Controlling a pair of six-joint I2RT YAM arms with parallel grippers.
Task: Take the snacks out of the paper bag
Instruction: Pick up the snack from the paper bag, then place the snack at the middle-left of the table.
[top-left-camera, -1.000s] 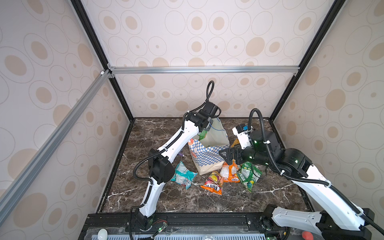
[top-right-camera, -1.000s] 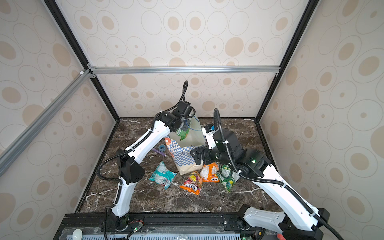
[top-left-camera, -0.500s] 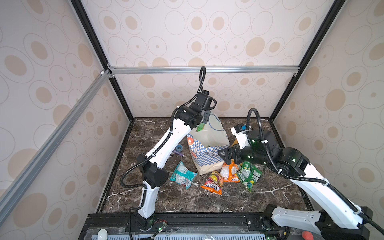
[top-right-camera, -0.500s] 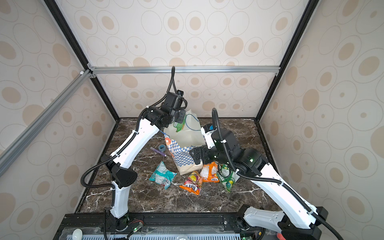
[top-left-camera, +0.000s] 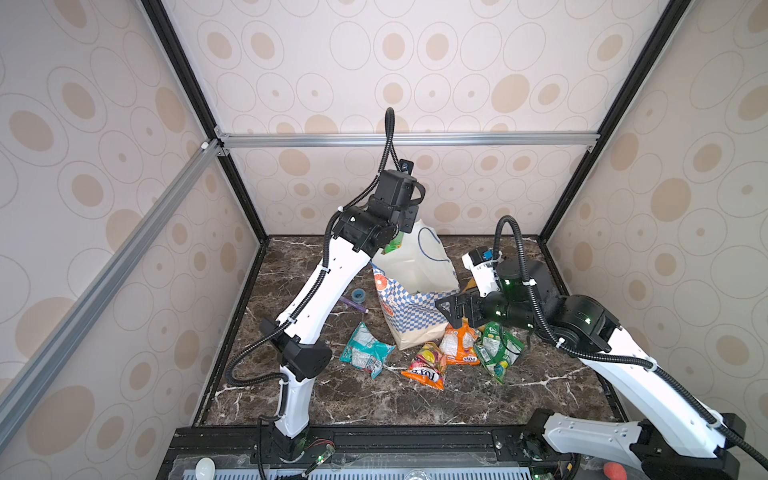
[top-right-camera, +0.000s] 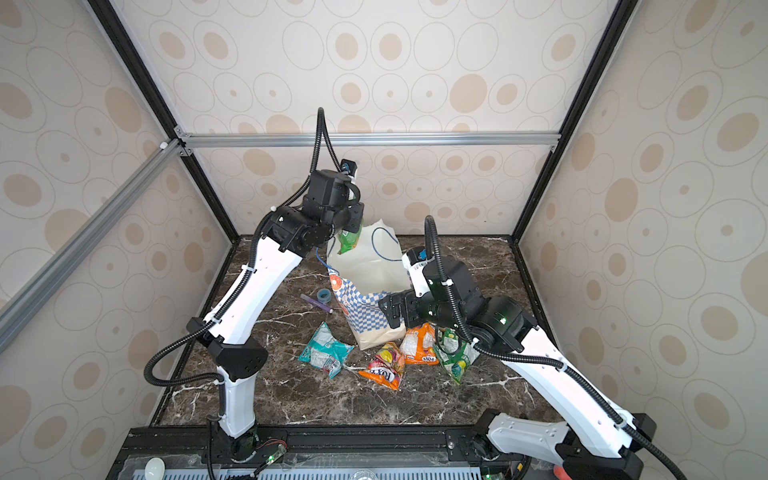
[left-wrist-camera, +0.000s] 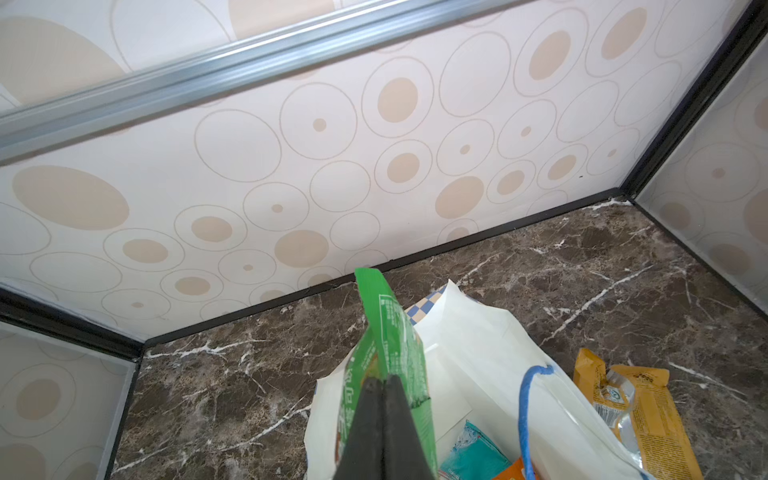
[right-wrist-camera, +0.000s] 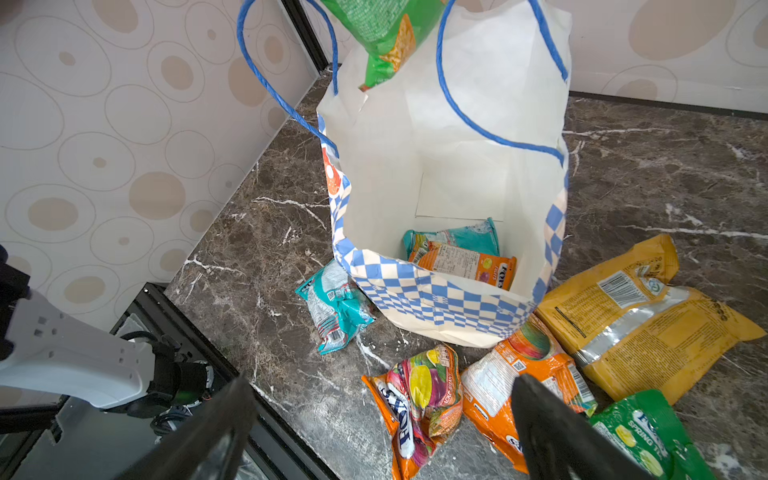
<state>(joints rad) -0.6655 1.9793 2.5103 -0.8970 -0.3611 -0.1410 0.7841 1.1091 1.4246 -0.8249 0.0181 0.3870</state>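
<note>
I need to raise my left gripper, then bring it back and down to release the packet on the free bare marble beside the teal packet outside the bag (top-left-camera: 411, 270).
The paper bag (top-left-camera: 411, 270) (top-right-camera: 365, 266) stands open on the marble table. My left gripper (left-wrist-camera: 383, 380) is shut on a green snack packet (left-wrist-camera: 390, 328) (top-left-camera: 392, 245) that hangs just above the bag's rim. A teal packet (right-wrist-camera: 457, 237) and an orange one (right-wrist-camera: 465, 262) lie inside on the bag's bottom. Several snacks lie around the bag's front: teal (top-left-camera: 365, 351), two orange (top-left-camera: 428, 365) (top-left-camera: 459, 345), green (top-left-camera: 496, 351) and a larger yellow one (right-wrist-camera: 636, 316). My right gripper (right-wrist-camera: 382, 380) (top-left-camera: 451, 309) is open and empty, beside the bag's checkered band.
A small blue tape roll (top-left-camera: 358, 294) and a purple pen (top-left-camera: 354, 304) lie to the left of the bag. Patterned walls close the table on three sides, with an aluminium bar (top-left-camera: 407, 139) across the back.
My left arm has lifted higher and drawn the green packet up out of the bag. The right arm has barely moved.
</note>
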